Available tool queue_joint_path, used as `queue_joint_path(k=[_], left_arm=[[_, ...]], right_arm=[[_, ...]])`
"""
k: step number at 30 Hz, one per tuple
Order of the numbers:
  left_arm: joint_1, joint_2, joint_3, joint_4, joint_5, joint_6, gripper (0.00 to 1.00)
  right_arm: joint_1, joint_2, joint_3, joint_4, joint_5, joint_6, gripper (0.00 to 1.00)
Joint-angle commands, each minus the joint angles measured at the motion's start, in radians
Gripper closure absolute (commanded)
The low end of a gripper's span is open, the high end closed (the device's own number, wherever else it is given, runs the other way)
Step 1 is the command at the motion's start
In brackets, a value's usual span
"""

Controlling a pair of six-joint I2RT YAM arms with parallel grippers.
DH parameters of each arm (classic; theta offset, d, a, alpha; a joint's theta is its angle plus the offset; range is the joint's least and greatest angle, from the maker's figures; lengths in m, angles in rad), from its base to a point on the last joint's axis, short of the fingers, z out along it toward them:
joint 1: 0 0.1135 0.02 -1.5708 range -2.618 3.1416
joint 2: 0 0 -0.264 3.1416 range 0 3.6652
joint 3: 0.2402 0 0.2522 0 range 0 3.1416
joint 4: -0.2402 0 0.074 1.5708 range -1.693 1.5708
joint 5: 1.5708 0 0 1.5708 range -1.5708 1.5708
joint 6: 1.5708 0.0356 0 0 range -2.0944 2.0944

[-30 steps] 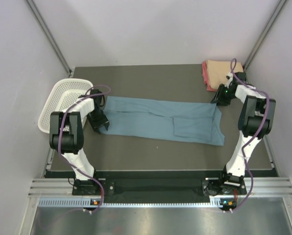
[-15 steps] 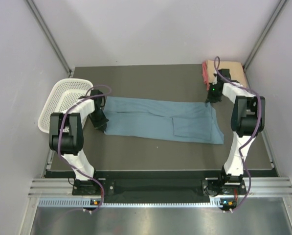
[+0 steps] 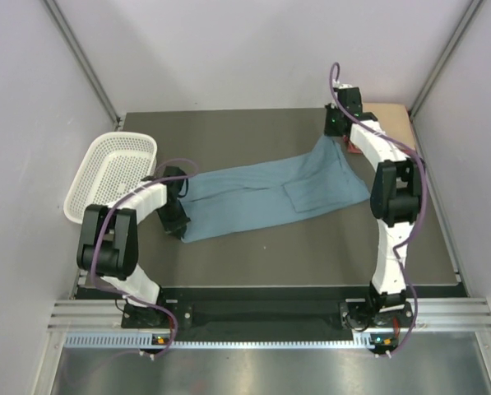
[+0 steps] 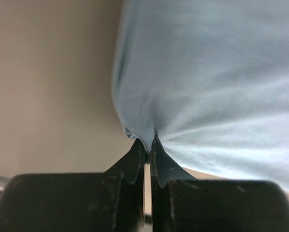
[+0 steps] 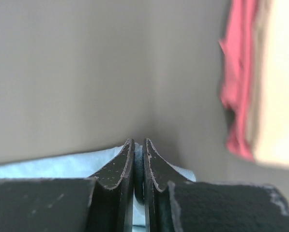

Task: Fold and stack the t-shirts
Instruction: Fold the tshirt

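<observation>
The blue-grey t-shirt's end is by the folded peach t-shirt, so my right gripper needs to pull that end along the back wall toward the left in the top view.
A long dusty blue-grey t-shirt (image 3: 270, 193) stretches diagonally across the dark table, its right end raised toward the back. My left gripper (image 3: 178, 217) is shut on its left end; the left wrist view shows the fingertips (image 4: 148, 144) pinching a bunched corner of the blue cloth (image 4: 207, 72). My right gripper (image 3: 334, 132) is shut on the right end, with a light blue hem squeezed between the jaws (image 5: 139, 145). The folded peach t-shirt (image 3: 393, 122) (image 5: 280, 87) lies on the pink-red one (image 5: 238, 96) at the back right corner, partly hidden by the right arm.
A white plastic mesh basket (image 3: 113, 169) stands at the table's left edge, just left of the left arm. Grey walls close in the left, right and back sides. The table's metal rail (image 3: 245, 317) runs along the near edge.
Both grippers have shut on the blue-grey shirt's ends. The right one has lifted its end and carried it toward the back, so the shirt now lies diagonally. The left gripper shifted slightly nearer.
</observation>
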Motion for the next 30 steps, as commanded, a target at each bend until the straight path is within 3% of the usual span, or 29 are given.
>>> queue_joint_path(k=[1, 6, 16, 21, 26, 27, 28, 30], left_arm=[[-0.078, -0.038, -0.051, -0.091, 0.049, -0.08, 1.0], [-0.248, -0.092, -0.091, -0.092, 0.076, -0.187, 1.0], [-0.571, -0.181, -0.149, -0.056, 0.134, -0.457, 1.0], [-0.728, -0.121, -0.126, -0.029, 0.151, -0.549, 1.0], [-0.816, -0.078, -0.075, -0.016, 0.143, -0.562, 0.99], [-0.822, -0.085, -0.066, -0.023, 0.131, -0.551, 0.94], [-0.825, -0.093, -0.046, -0.028, 0.12, -0.547, 0.78], [-0.825, -0.137, -0.028, -0.035, 0.117, -0.519, 0.63]], right_arm=[[0.045, 0.088, 0.13, 0.103, 0.007, -0.015, 1.0], [0.085, 0.204, 0.254, 0.159, 0.036, -0.003, 1.0], [0.176, 0.316, 0.345, 0.362, 0.085, -0.046, 1.0], [0.234, 0.37, 0.426, 0.432, 0.064, -0.041, 0.99], [0.274, 0.418, 0.454, 0.48, 0.057, -0.005, 0.95], [0.277, 0.424, 0.455, 0.482, 0.057, 0.006, 0.93], [0.277, 0.427, 0.463, 0.477, 0.068, 0.014, 0.89], [0.277, 0.425, 0.486, 0.437, 0.076, 0.031, 0.75]])
